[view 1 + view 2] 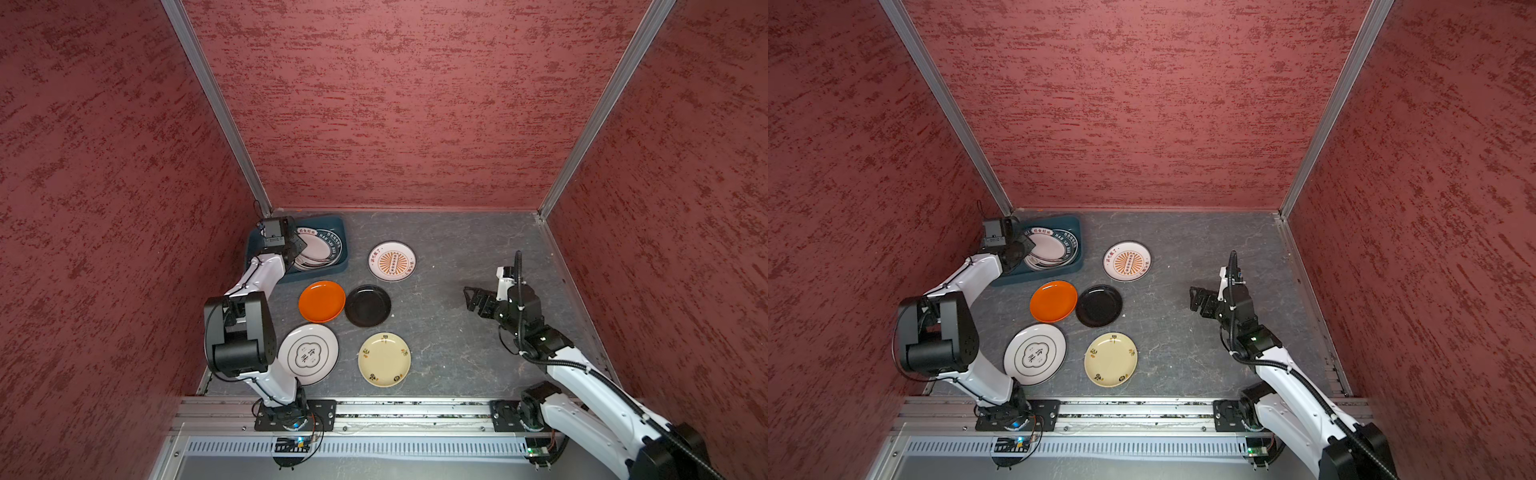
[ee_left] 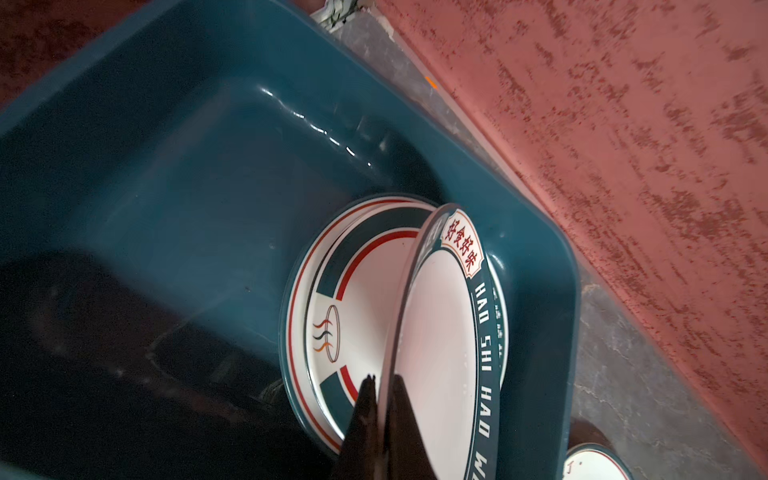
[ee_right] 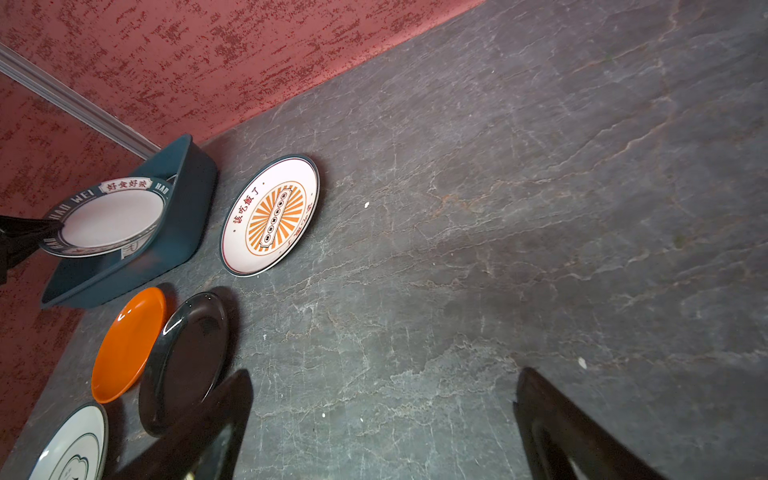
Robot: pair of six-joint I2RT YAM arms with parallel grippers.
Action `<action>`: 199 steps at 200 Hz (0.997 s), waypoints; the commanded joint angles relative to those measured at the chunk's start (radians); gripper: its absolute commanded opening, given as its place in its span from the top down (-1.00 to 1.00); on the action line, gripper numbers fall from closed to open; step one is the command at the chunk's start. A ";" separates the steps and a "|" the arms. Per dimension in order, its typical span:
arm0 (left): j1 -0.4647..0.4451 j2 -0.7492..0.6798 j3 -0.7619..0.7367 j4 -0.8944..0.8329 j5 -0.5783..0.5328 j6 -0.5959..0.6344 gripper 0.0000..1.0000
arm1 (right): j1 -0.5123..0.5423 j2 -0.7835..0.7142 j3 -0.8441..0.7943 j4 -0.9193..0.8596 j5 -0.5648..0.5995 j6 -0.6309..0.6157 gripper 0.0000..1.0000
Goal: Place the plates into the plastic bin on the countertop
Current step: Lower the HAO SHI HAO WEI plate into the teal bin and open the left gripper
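My left gripper holds the white plate's rim, and the plate still hangs tilted above the stack of plates in the bin. Next I should move the gripper down toward the stack and release the rim.
The teal plastic bin (image 1: 316, 275) (image 2: 187, 187) sits in the countertop's back left corner. My left gripper (image 2: 383, 380) (image 1: 300, 245) is shut on the rim of a white plate with a teal lettered rim (image 2: 440, 332) (image 3: 112, 216), holding it tilted above a stack of plates (image 2: 357, 291) in the bin. Flat on the countertop (image 1: 449, 249) lie a sunburst plate (image 1: 391, 261), an orange plate (image 1: 321, 301), a black plate (image 1: 368, 306), a white clover-motif plate (image 1: 308, 354) and a cream-yellow plate (image 1: 384, 359). My right gripper (image 1: 467, 297) (image 3: 382, 374) hangs open and empty over bare stone at the right.
Red textured walls (image 1: 395, 104) close in the back and both sides. The bin's left half (image 2: 166, 216) holds no plates. An aluminium rail (image 1: 395, 409) carrying both arm bases runs along the front edge.
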State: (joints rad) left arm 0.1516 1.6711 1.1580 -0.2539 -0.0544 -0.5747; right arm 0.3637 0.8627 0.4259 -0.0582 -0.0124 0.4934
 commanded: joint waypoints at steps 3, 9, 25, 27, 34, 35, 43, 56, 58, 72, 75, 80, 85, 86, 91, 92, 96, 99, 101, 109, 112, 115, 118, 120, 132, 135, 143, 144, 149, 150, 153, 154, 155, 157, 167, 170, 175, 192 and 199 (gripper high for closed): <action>0.005 0.032 0.048 0.016 0.024 0.017 1.00 | 0.001 -0.017 -0.006 0.003 0.021 0.008 -0.97; 0.005 0.044 0.058 0.011 0.032 0.018 1.00 | 0.000 -0.022 -0.005 -0.003 0.019 0.012 -0.98; 0.003 0.068 0.076 0.007 0.051 0.011 1.00 | 0.000 -0.035 -0.005 -0.020 0.009 0.024 -0.98; 0.003 0.072 0.077 0.007 0.052 0.010 1.00 | 0.000 -0.036 -0.007 -0.020 0.009 0.027 -0.98; 0.003 0.081 0.083 0.003 0.058 0.005 1.00 | 0.000 -0.044 -0.012 -0.019 0.005 0.031 -0.98; 0.003 0.082 0.084 0.003 0.058 0.005 1.00 | 0.001 -0.045 -0.013 -0.019 0.005 0.031 -0.98; 0.002 0.093 0.093 -0.003 0.062 0.001 1.00 | 0.000 -0.051 -0.019 -0.016 0.001 0.036 -0.98; 0.002 0.109 0.112 -0.023 0.068 -0.001 1.00 | 0.000 -0.053 -0.025 -0.015 0.004 0.042 -0.98; 0.003 0.110 0.113 -0.026 0.069 0.001 1.00 | 0.000 -0.054 -0.025 -0.015 0.004 0.043 -0.98; 0.001 0.120 0.123 -0.039 0.079 0.007 1.00 | 0.000 -0.053 -0.025 -0.020 0.010 0.050 -0.98; 0.002 0.122 0.124 -0.041 0.080 0.008 0.97 | -0.001 -0.051 -0.026 -0.021 0.011 0.051 -0.98; 0.003 0.123 0.128 -0.046 0.078 0.011 0.90 | 0.000 -0.050 -0.025 -0.022 0.011 0.051 -0.98; 0.004 0.125 0.131 -0.051 0.079 0.012 0.80 | 0.000 -0.052 -0.024 -0.022 0.011 0.051 -0.98; 0.004 0.125 0.132 -0.052 0.079 0.012 0.79 | 0.000 -0.051 -0.023 -0.022 0.012 0.051 -0.98; 0.006 0.128 0.135 -0.057 0.079 0.013 0.66 | 0.000 -0.052 -0.023 -0.024 0.012 0.052 -0.98; 0.006 0.129 0.135 -0.058 0.079 0.013 0.63 | 0.000 -0.052 -0.022 -0.024 0.012 0.051 -0.98; 0.008 0.131 0.137 -0.061 0.079 0.013 0.50 | 0.000 -0.052 -0.022 -0.026 0.013 0.053 -0.98; 0.007 0.133 0.139 -0.065 0.080 0.013 0.41 | -0.001 -0.051 -0.022 -0.027 0.013 0.053 -0.98; 0.009 0.134 0.140 -0.068 0.082 0.012 0.35 | 0.001 -0.053 -0.022 -0.028 0.015 0.053 -0.98; 0.011 0.141 0.149 -0.082 0.090 0.012 0.21 | -0.001 -0.054 -0.022 -0.029 0.017 0.053 -0.98; 0.011 0.144 0.152 -0.086 0.094 0.014 0.18 | 0.000 -0.054 -0.022 -0.030 0.016 0.053 -0.98; 0.011 0.147 0.156 -0.090 0.098 0.012 0.15 | 0.000 -0.054 -0.021 -0.032 0.018 0.053 -0.98; 0.011 0.150 0.157 -0.093 0.100 0.014 0.14 | 0.000 -0.055 -0.021 -0.032 0.018 0.053 -0.98; 0.011 0.152 0.159 -0.095 0.103 0.015 0.12 | 0.000 -0.056 -0.021 -0.032 0.019 0.053 -0.98; 0.011 0.161 0.165 -0.105 0.105 0.018 -0.04 | 0.000 -0.056 -0.022 -0.035 0.021 0.053 -0.98; 0.010 0.162 0.165 -0.108 0.105 0.019 -0.04 | 0.000 -0.056 -0.022 -0.034 0.021 0.053 -0.98; 0.011 0.166 0.164 -0.111 0.104 0.021 -0.08 | 0.000 -0.056 -0.022 -0.033 0.022 0.053 -0.98; 0.012 0.166 0.164 -0.110 0.103 0.022 -0.09 | 0.000 -0.056 -0.022 -0.033 0.022 0.053 -0.98; 0.013 0.168 0.164 -0.113 0.101 0.023 -0.13 | 0.000 -0.056 -0.022 -0.034 0.020 0.054 -0.98; 0.014 0.168 0.164 -0.113 0.101 0.023 -0.13 | -0.001 -0.056 -0.022 -0.035 0.022 0.054 -0.98; 0.015 0.169 0.164 -0.116 0.100 0.024 -0.16 | 0.000 -0.055 -0.021 -0.035 0.021 0.054 -0.97; 0.014 0.169 0.164 -0.116 0.100 0.025 -0.17 | 0.000 -0.055 -0.022 -0.035 0.022 0.054 -0.98; 0.014 0.170 0.164 -0.117 0.100 0.025 -0.17 | -0.001 -0.055 -0.022 -0.034 0.022 0.054 -0.97; 0.013 0.170 0.164 -0.119 0.100 0.025 -0.18 | 0.000 -0.055 -0.024 -0.034 0.022 0.056 -0.98; 0.014 0.173 0.166 -0.126 0.099 0.031 -0.22 | -0.001 -0.054 -0.024 -0.031 0.018 0.054 -0.98; 0.014 0.174 0.168 -0.130 0.098 0.032 -0.22 | -0.002 -0.053 -0.024 -0.031 0.015 0.053 -0.98; 0.015 0.176 0.170 -0.133 0.097 0.034 -0.22 | -0.001 -0.052 -0.022 -0.031 0.011 0.051 -0.98; 0.017 0.176 0.175 -0.142 0.095 0.039 -0.23 | -0.002 -0.050 -0.023 -0.031 0.006 0.056 -0.97; 0.019 0.176 0.178 -0.144 0.094 0.039 -0.28 | -0.002 -0.050 -0.025 -0.029 0.006 0.056 -0.98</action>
State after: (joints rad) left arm 0.1619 1.8427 1.3037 -0.3866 0.0284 -0.5587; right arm 0.3637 0.8169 0.4099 -0.0841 -0.0135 0.5442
